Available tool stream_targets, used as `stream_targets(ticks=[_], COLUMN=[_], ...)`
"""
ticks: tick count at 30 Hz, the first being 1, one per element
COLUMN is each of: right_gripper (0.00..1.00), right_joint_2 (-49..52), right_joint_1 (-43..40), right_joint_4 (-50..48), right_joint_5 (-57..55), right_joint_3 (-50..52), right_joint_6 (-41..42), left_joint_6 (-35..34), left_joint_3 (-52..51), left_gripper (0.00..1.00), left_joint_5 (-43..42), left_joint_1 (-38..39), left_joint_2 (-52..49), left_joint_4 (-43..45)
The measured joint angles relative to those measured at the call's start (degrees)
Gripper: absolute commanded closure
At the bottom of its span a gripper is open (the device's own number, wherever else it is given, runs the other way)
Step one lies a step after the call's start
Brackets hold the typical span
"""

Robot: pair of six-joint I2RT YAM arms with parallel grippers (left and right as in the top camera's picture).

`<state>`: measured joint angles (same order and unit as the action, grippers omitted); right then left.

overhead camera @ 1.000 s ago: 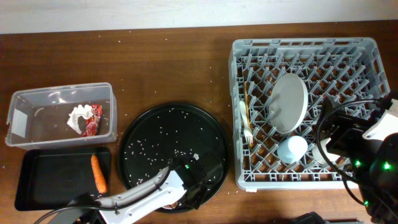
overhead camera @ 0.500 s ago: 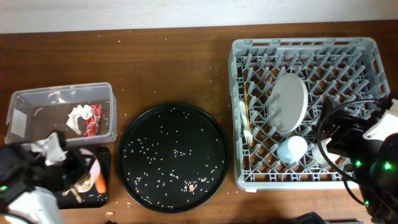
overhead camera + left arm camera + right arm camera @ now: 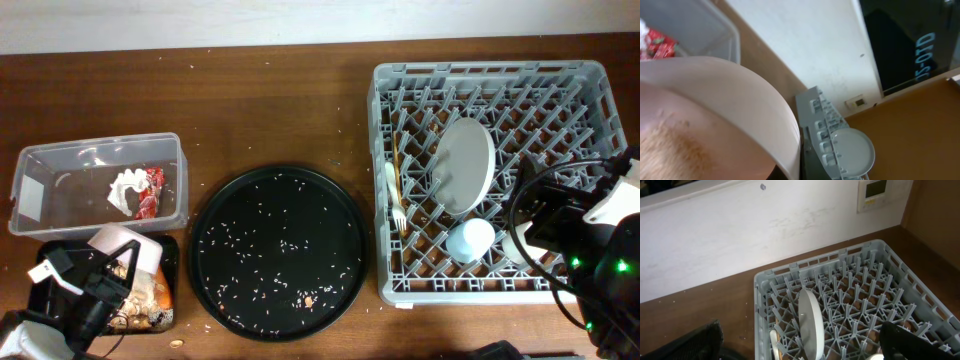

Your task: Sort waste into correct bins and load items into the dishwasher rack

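The bowl [image 3: 128, 248] goes across with my left gripper next for release between fork and plate, as that rack gap lies to the gripper's right in the overhead view.
My left gripper [image 3: 105, 272] is shut on the white bowl [image 3: 128, 248] and holds it tilted over the shallow black tray [image 3: 172, 262]. Brownish food scraps [image 3: 140, 297] lie in that tray; the carrot is partly visible beside the bowl. The bowl [image 3: 730, 100] fills the lower left of the left wrist view, with brown residue inside. The clear tub [image 3: 60, 190] holds the red wrapper [image 3: 150, 197] and white tissue [image 3: 125, 187]. The grey rack [image 3: 590, 90] holds the white plate [image 3: 465, 165], fork [image 3: 396, 205], chopsticks [image 3: 397, 160] and light blue cup [image 3: 470, 240]. My right gripper [image 3: 800, 342] is open and empty over the rack, facing the plate [image 3: 810, 325].
The large round black tray [image 3: 280, 200] sits in the middle, strewn with rice grains [image 3: 270, 245] and a small orange scrap [image 3: 309, 298]. Rice grains also dot the brown table. A white wall runs along the far edge.
My left arm swung from the round tray's front edge leftward to the black tray, carrying the bowl. Brown scraps now lie in the black tray. The right arm has not moved.
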<state>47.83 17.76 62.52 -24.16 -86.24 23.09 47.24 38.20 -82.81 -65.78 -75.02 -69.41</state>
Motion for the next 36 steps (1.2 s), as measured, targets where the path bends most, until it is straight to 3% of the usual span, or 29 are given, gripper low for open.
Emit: stream_targets(ticks=[6,7,14,16,19,21,22,25,28,31,34,36], right_gripper=[0.01,0.01,0.01,0.01,0.01,0.01,0.01,0.01,0.01,0.01,0.01,0.01], right_joint_2=[0.00,0.00,0.00,0.00,-0.07,0.11,0.00,-0.04,0.00,0.04,0.00,0.00], right_joint_1=[0.00,0.00,0.00,0.00,0.00,0.00,0.00,-0.07,-0.04,-0.07,-0.07,-0.07], right_joint_4=[-0.02,-0.02,0.02,0.02,0.07,-0.09,-0.17,0.15,-0.15,-0.20,0.00,-0.02], right_joint_5=[0.00,0.00,0.00,0.00,0.00,-0.02,-0.04,0.00,0.00,-0.04,0.00,0.00], right_joint_3=[0.00,0.00,0.00,0.00,0.00,0.07,0.04,0.00,0.00,0.00,0.00,0.00], right_joint_6=[0.00,-0.02,-0.02,-0.02,-0.04,-0.15,-0.17,-0.20,-0.20,-0.31,-0.42,-0.39], left_joint_6=[-0.24,-0.50,2.05,5.35,7.50,-0.02,-10.51,-41.18,-62.23,-74.23,-86.29,-91.65], left_joint_3=[-0.28,-0.22,-0.22,0.74,11.85,16.15,17.00,17.79,18.49,18.38,18.82,19.91], left_gripper=[1.00,1.00,1.00,1.00,1.00,1.00,1.00,1.00,1.00,1.00,1.00,1.00], left_joint_5=[-3.04,-3.34,3.17,3.98,4.22,3.82,5.05,12.15,22.36,29.64,35.89,37.44], left_joint_1=[-0.37,-0.48,-0.39,4.98,23.37,36.54,46.23,70.27,89.90,100.35,107.27,108.59], left_joint_2=[-0.37,-0.42,-0.42,-0.02,0.57,0.66,0.63,-0.55,-8.74,-21.75,-36.52,-42.05], left_joint_4=[-0.44,-4.20,-7.78,-13.07,-10.62,4.92,24.24,62.05,90.71,114.60,131.75,135.23])
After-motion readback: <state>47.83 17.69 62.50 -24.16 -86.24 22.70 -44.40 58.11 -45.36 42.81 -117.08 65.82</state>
